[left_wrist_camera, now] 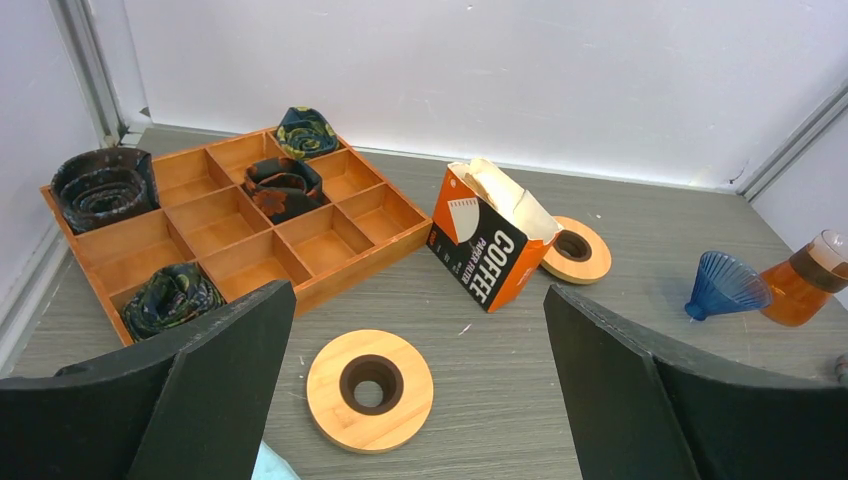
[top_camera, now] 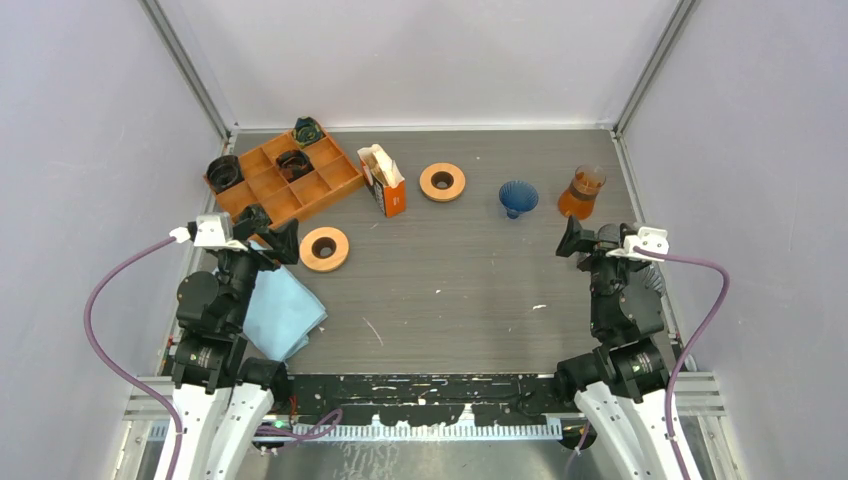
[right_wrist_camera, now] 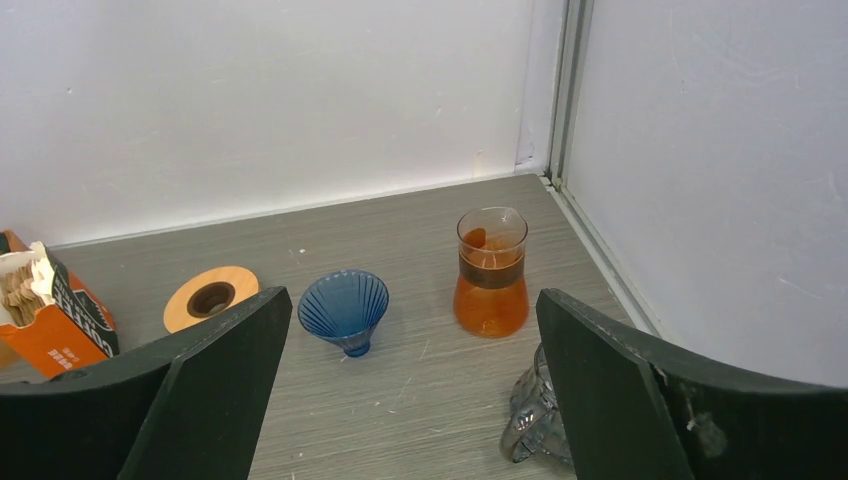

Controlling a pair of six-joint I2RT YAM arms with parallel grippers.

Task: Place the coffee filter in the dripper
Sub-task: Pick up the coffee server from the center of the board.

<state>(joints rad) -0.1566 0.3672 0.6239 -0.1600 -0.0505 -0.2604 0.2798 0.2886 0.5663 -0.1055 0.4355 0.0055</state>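
Observation:
My right gripper's fingers face outward, so it tilts downward next and comes down onto the handle side of the clear glass piece, which lies below it.
The orange coffee filter box [top_camera: 383,182] stands open at the back middle with paper filters [left_wrist_camera: 500,190] sticking out of its top. It also shows in the right wrist view [right_wrist_camera: 45,315]. The blue ribbed dripper [top_camera: 518,197] stands on the table to its right, empty [right_wrist_camera: 345,308], and shows in the left wrist view [left_wrist_camera: 727,285]. My left gripper [top_camera: 275,232] is open and empty near the tray [left_wrist_camera: 415,300]. My right gripper [top_camera: 575,243] is open and empty, short of the dripper [right_wrist_camera: 412,300].
An orange glass carafe [top_camera: 583,192] stands right of the dripper. Two wooden rings [top_camera: 324,249] [top_camera: 442,182] lie on the table. A wooden compartment tray [top_camera: 322,195] with rolled cloths sits back left. A blue cloth [top_camera: 280,310] lies by the left arm. A clear glass piece [right_wrist_camera: 535,420] lies under the right gripper.

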